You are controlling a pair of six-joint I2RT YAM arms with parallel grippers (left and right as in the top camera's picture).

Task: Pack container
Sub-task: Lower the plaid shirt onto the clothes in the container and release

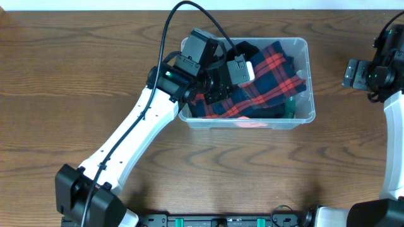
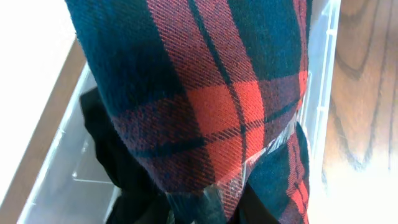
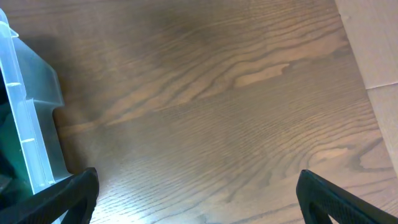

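My left gripper lowers the plaid cloth onto the black clothing inside the bin next and releases it. The cloth's folds are already between the bin's sides.
The container, a clear plastic bin, stands at the back middle of the table. A red and navy plaid cloth lies bunched inside it. My left gripper is above the bin's left half, closed on the cloth. In the left wrist view the plaid cloth fills the frame, bunched between my dark fingers, with the bin wall to the right. My right gripper is open and empty over bare table right of the bin; its wrist view shows the fingers wide apart and the bin corner.
Also in the bin are a black item, a green item at the right front and something pink at the front wall. The black item also shows in the left wrist view. The wooden table surrounds the bin.
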